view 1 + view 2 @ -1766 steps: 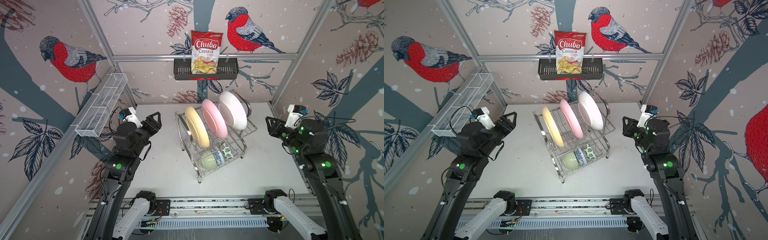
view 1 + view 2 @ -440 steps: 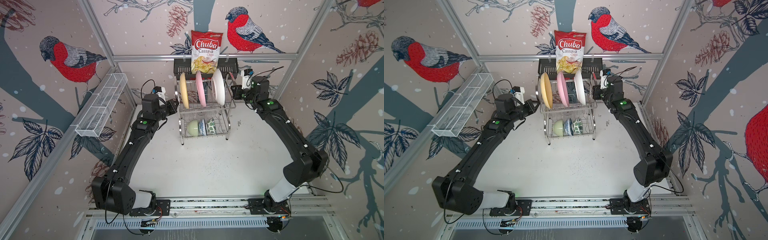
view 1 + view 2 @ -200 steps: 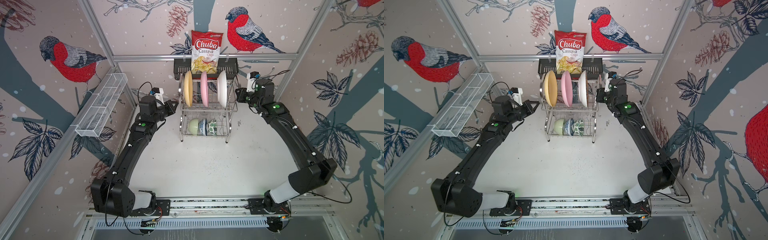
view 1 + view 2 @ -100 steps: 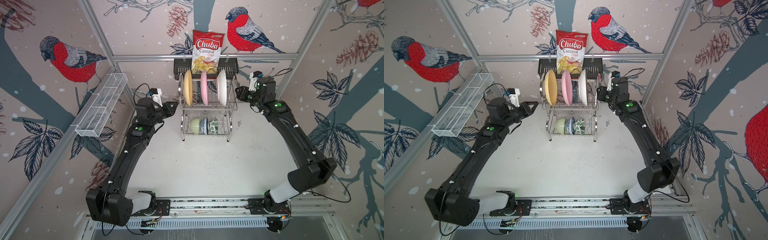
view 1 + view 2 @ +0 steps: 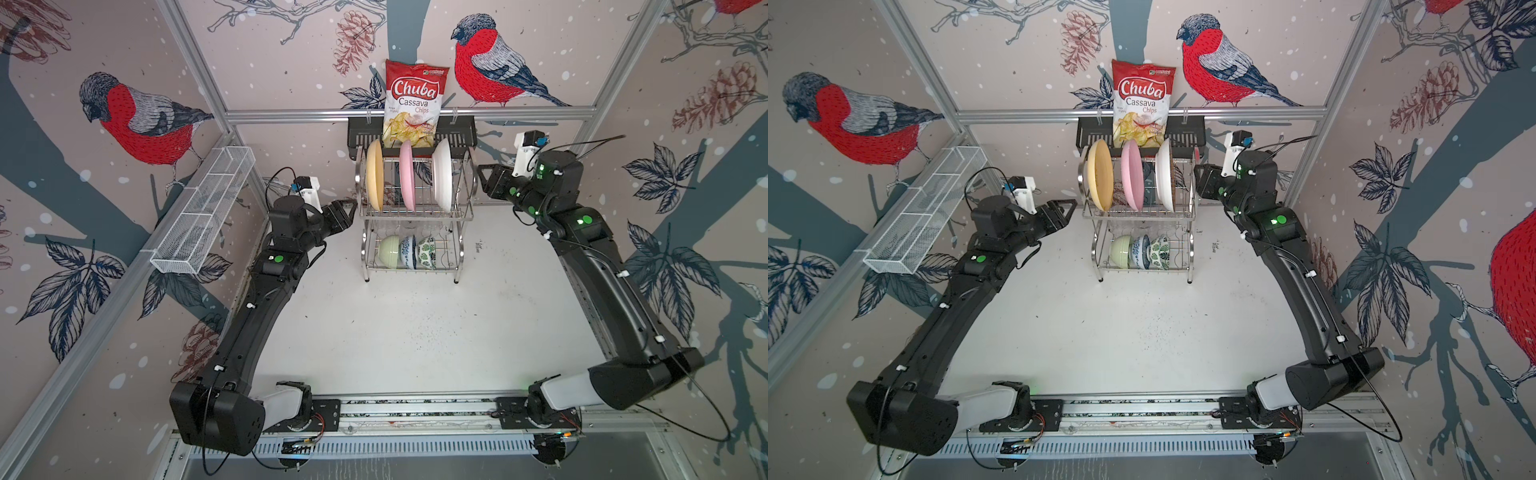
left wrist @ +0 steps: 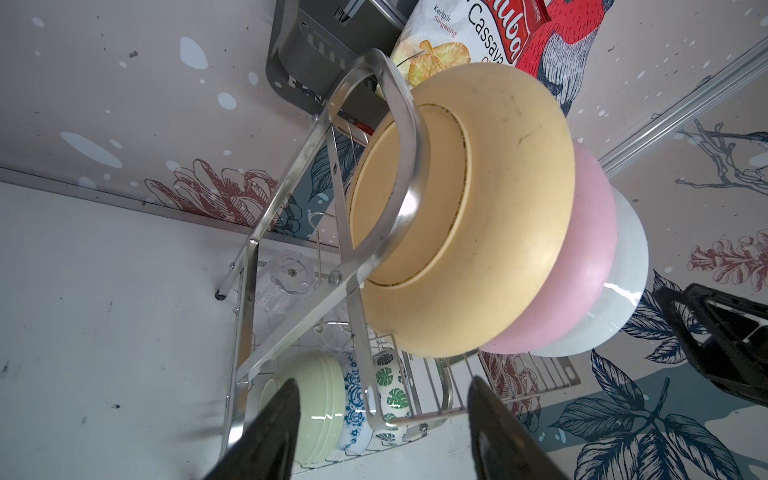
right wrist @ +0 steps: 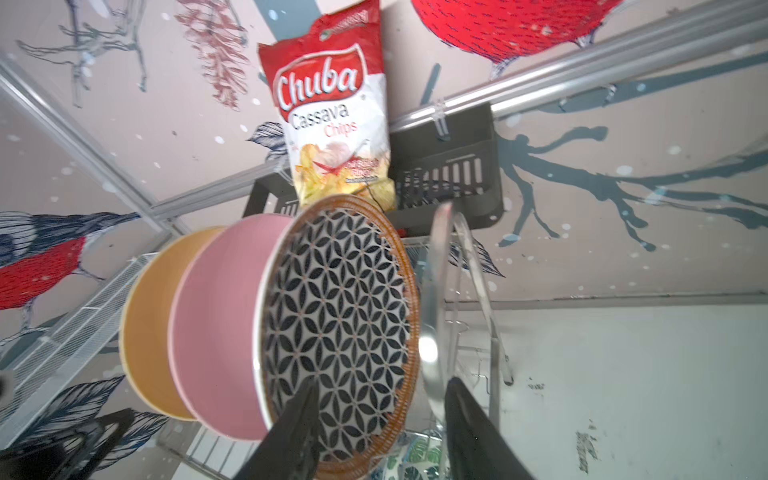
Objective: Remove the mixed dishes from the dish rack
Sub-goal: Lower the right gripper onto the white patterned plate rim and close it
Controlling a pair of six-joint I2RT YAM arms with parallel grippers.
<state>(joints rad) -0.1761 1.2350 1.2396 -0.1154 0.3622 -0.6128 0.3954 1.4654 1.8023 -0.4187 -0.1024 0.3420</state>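
The gap beside the pink plate has room for a finger, so my right gripper will move past the rack's handle (image 7: 432, 332) toward the plates and go astride the white plate's near rim (image 7: 263, 352).
The steel dish rack (image 5: 415, 216) stands upright at the back of the white table in both top views. Its upper tier holds a cream-yellow plate (image 5: 374, 178), a pink plate (image 5: 406, 176) and a white plate (image 5: 442, 176) with a patterned face (image 7: 340, 316). Below sit a pale green bowl (image 5: 388, 251), a blue-white bowl (image 5: 408, 251) and a leaf-print bowl (image 5: 427, 251). A clear glass (image 6: 286, 274) lies behind them. My left gripper (image 5: 351, 210) (image 6: 382, 415) is open and empty just left of the rack. My right gripper (image 5: 482, 178) (image 7: 382, 419) is open, clear of the rack's handle (image 7: 432, 332), with nothing between its fingers.
A black slotted shelf basket (image 5: 361, 137) with a Chuba chips bag (image 5: 415, 104) hangs on the back wall right behind the plates. A long white mesh tray (image 5: 203, 216) is fixed to the left wall. Bare white table (image 5: 415, 332) lies in front of the rack.
Both grippers have opened and let go of the rack's side handles. The left gripper has drawn back to the left. The rack stands still.
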